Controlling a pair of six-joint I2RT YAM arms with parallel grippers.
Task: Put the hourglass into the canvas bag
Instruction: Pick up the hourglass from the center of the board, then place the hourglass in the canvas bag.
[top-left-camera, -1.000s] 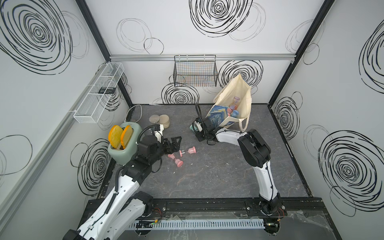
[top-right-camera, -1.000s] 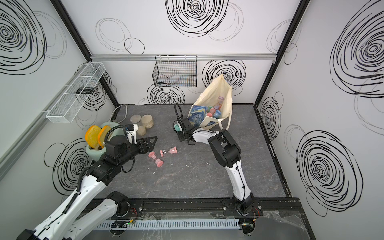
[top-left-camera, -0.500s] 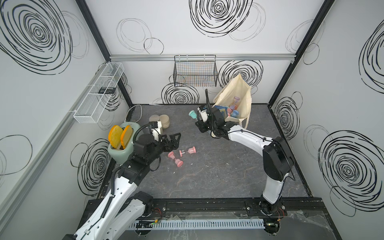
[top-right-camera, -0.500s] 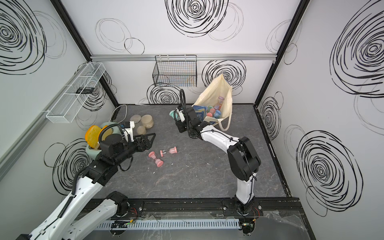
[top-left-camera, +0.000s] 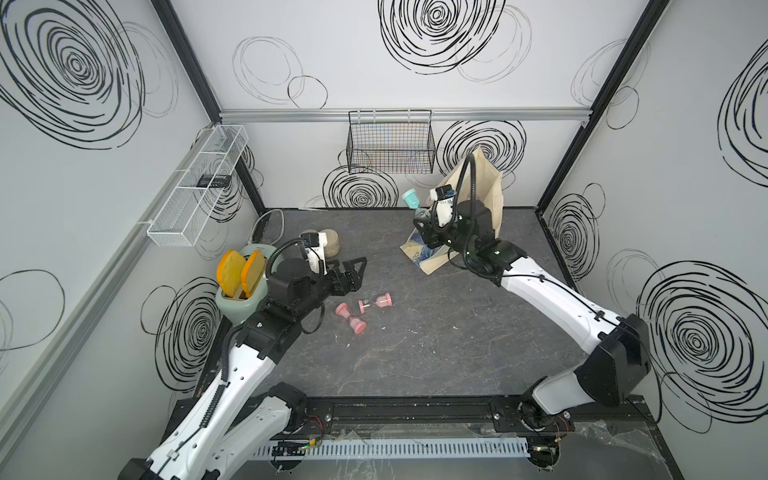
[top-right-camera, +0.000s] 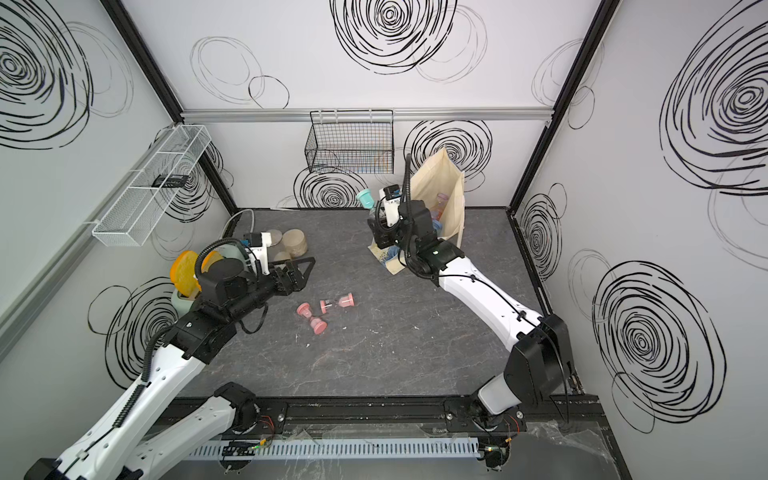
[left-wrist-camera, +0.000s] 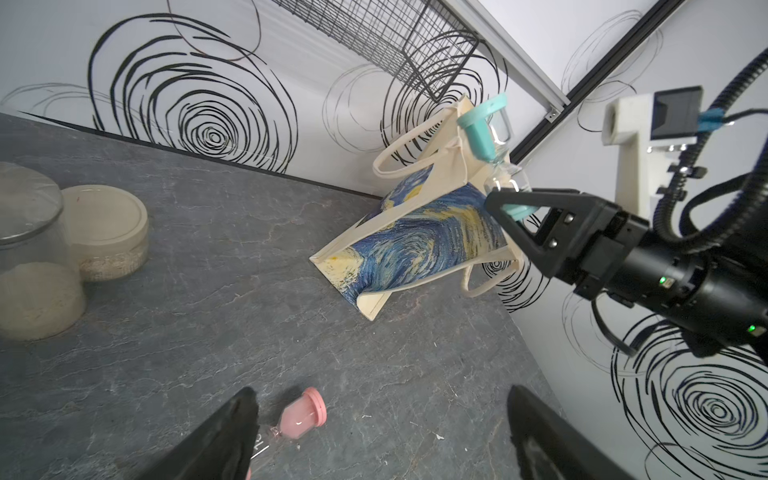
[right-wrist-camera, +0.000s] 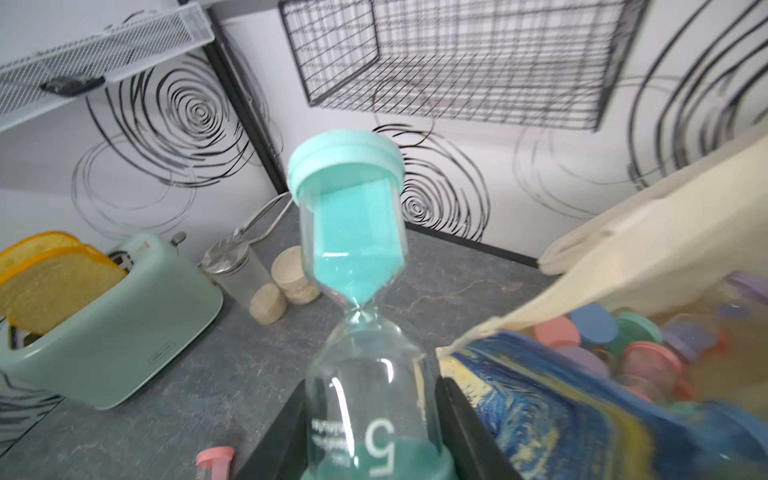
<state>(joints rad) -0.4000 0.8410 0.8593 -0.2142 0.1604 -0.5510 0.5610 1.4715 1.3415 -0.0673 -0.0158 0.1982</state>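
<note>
I should next turn my right gripper toward the canvas bag's opening (top-right-camera: 443, 197), move inside and let go, because the teal hourglass (top-right-camera: 365, 198) still hangs outside the canvas bag's opening.
A teal hourglass (top-left-camera: 411, 198) (top-right-camera: 365, 198) (right-wrist-camera: 353, 232) stands upright in my right gripper (top-left-camera: 419, 215) (right-wrist-camera: 370, 399), whose jaws are shut on its lower glass bulb. It hangs in the air just beside the open mouth of the canvas bag (top-left-camera: 488, 178) (top-right-camera: 444, 178) (left-wrist-camera: 424, 237), which leans at the back wall. Several coloured hourglasses (right-wrist-camera: 623, 345) lie inside the bag. My left gripper (top-left-camera: 353, 270) (left-wrist-camera: 382, 415) is open, well above the table and the two pink hourglasses (top-left-camera: 376, 302) (top-left-camera: 351, 320) lying there.
A mint toaster (top-left-camera: 239, 291) with bread slices stands at the left edge, with jars (top-left-camera: 328, 245) behind my left gripper. A black wire basket (top-left-camera: 390, 145) hangs on the back wall, and a white mesh shelf (top-left-camera: 195, 191) on the left wall.
My right arm has lifted the teal hourglass off the table and carried it up and back toward the bag's mouth. The left gripper has shifted slightly.
</note>
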